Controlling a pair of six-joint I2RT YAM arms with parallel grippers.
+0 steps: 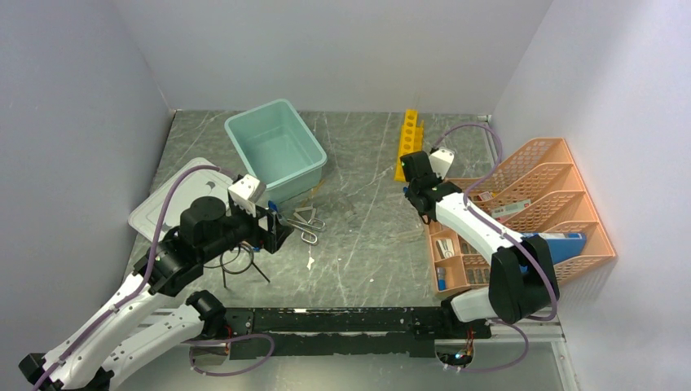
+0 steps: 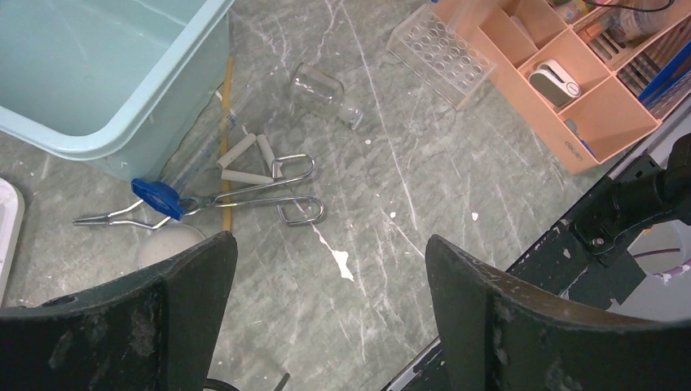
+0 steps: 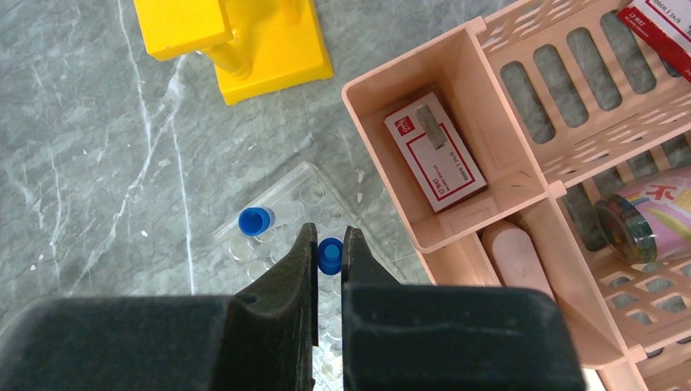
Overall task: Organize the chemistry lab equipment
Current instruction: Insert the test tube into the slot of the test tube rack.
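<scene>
My right gripper holds the upright tube and needs to move gently back and down onto the rack's row of holes (image 3: 357,236) beside the orange organiser and release the tube, because holes there are empty.
My right gripper (image 3: 329,232) is shut on a small blue-capped clear tube (image 3: 330,256) and holds it upright over a clear plastic tube rack (image 3: 303,194). A second blue-capped tube (image 3: 255,221) stands in that rack. The yellow test-tube rack (image 3: 236,41) lies just beyond, and it also shows in the top view (image 1: 409,140). My left gripper (image 2: 326,261) is open and empty above bare table. Ahead of it lie silver metal tongs (image 2: 261,191), a blue-footed measuring cylinder and a wooden stick (image 2: 228,114). The black ring stand (image 1: 240,261) sits under my left arm.
The pale teal tub (image 1: 275,151) stands at the back left, with its grey-white lid (image 1: 167,204) beside it. The orange mesh organiser (image 1: 530,212) fills the right side, close to my right gripper (image 1: 417,199). A small glass jar (image 2: 322,90) lies on its side mid-table.
</scene>
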